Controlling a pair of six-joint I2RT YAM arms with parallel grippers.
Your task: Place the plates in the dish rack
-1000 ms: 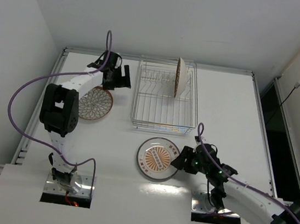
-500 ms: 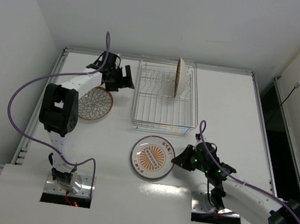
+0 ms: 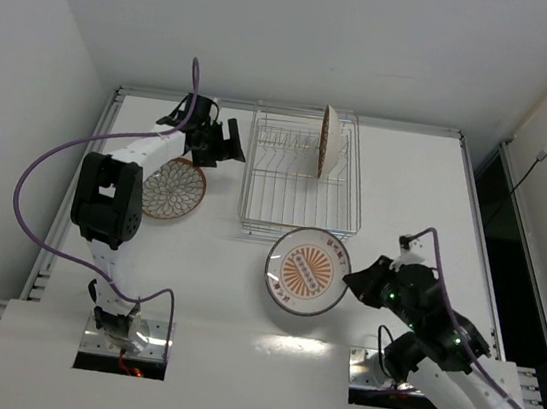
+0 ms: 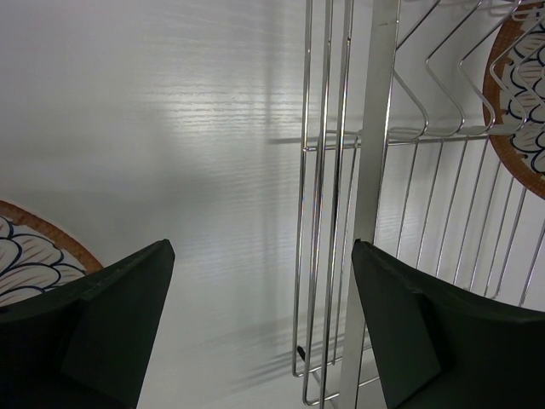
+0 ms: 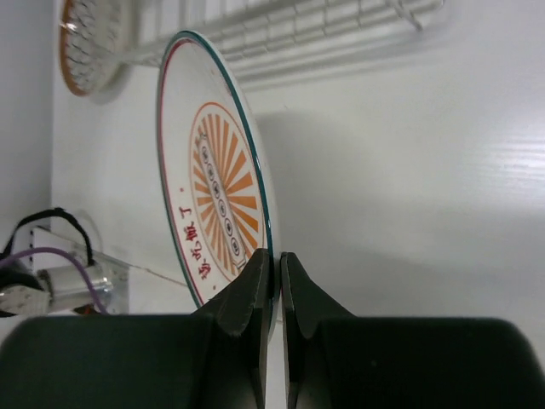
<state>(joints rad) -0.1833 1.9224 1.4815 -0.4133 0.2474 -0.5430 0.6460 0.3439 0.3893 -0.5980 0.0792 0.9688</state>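
Observation:
Next, my right gripper will move outward, turning, and release the sunburst plate in the slot beside the standing plate, as that slot lies outward of my gripper.
My right gripper is shut on the rim of the white-rimmed sunburst plate and holds it lifted off the table, just in front of the dish rack. In the right wrist view the plate stands on edge between my fingers. One lattice plate stands upright in the rack's right side. The other lattice plate lies flat on the table left of the rack. My left gripper is open and empty beside the rack's left wall, above that plate's far edge.
The table's raised back edge runs behind the rack. A dark gap lies off the table's right side. The left arm's purple cable loops over the left part of the table.
My right gripper has lifted the sunburst plate off the table and carried it up and right toward the rack's front. The left gripper has barely moved.

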